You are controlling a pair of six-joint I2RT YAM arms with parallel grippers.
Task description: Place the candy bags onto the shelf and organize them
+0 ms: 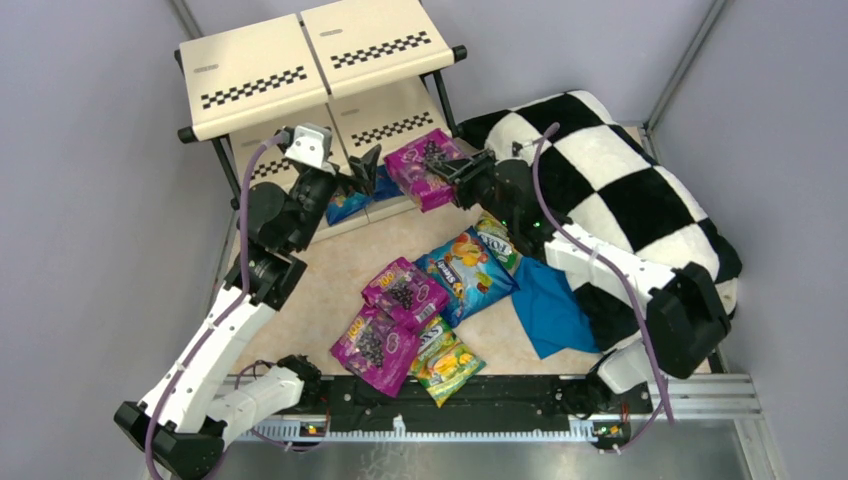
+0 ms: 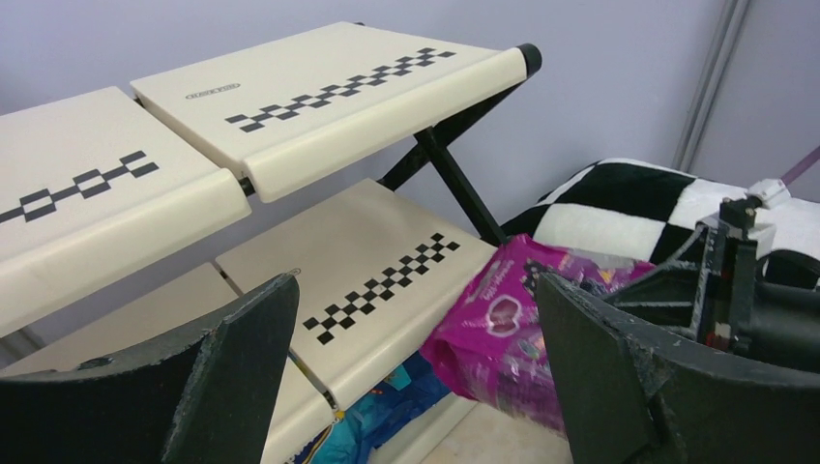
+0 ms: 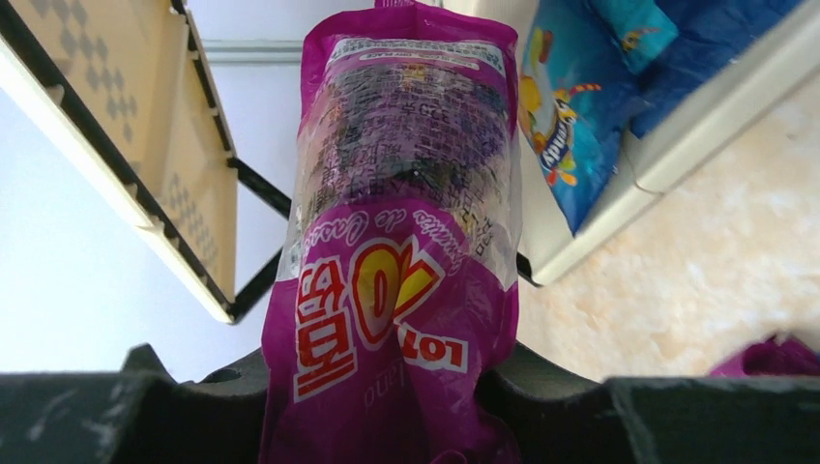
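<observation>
The end of the middle level by the pillow is empty. My right gripper should move the magenta-purple bag outward, then onto that end.
My right gripper (image 1: 462, 172) is shut on a magenta-purple candy bag (image 1: 424, 166) and holds it in the air at the right front of the shelf (image 1: 300, 75), beside the middle tier; the bag fills the right wrist view (image 3: 396, 242). My left gripper (image 1: 362, 170) is open and empty just left of that bag, in front of the shelf's lower tiers (image 2: 367, 261). A blue candy bag (image 1: 352, 202) lies on the bottom tier. Two purple bags (image 1: 403, 291) (image 1: 373, 345), a blue one (image 1: 465, 272) and two green-yellow ones (image 1: 445, 360) (image 1: 497, 240) lie on the table.
A black-and-white checkered pillow (image 1: 620, 190) fills the right side, under my right arm. A plain blue cloth (image 1: 552, 308) lies at its foot. Grey walls close in at the left and back.
</observation>
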